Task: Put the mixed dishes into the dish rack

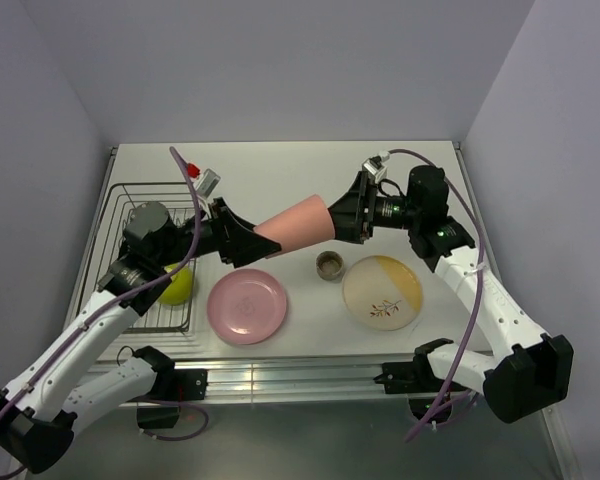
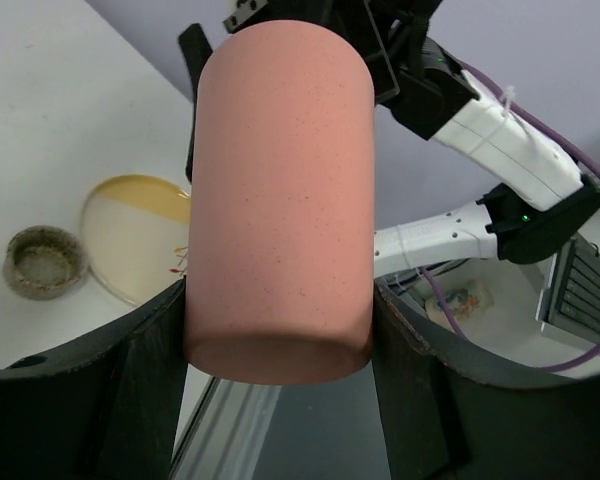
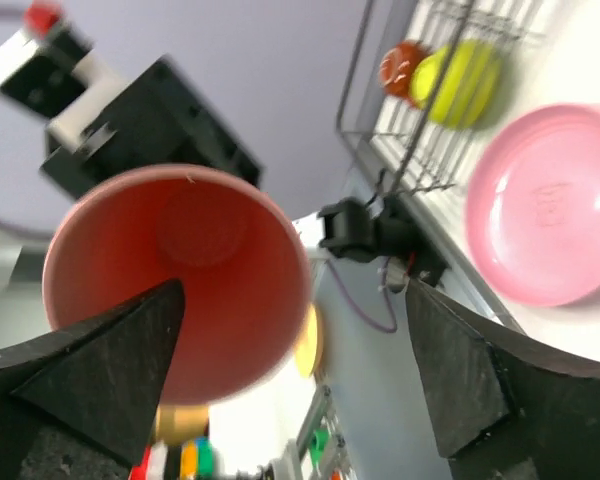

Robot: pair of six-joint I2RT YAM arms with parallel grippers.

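The cup in my left gripper needs to go back and down into the rack's near end (image 1: 166, 318) by the lime-green bowl. My left gripper needs to release it there, since that spot is empty.
The salmon-pink cup (image 1: 295, 226) hangs on its side in mid-air between my two grippers. My left gripper (image 1: 248, 238) is shut on its base; in the left wrist view the cup (image 2: 280, 190) sits tight between both fingers (image 2: 150, 380). My right gripper (image 1: 344, 215) is at the cup's mouth with its jaws spread wide. In the right wrist view the cup (image 3: 180, 280) lies against one finger only. The lime-green bowl (image 1: 177, 284) sits in the dish rack (image 1: 145, 186), and the red-orange mug (image 3: 400, 68) is beside it.
The pink plate (image 1: 247, 306), the small grey-tan cup (image 1: 329, 266) and the cream-and-orange plate (image 1: 382, 291) lie on the white table below the held cup. The rack stands at the table's left side, under my left arm.
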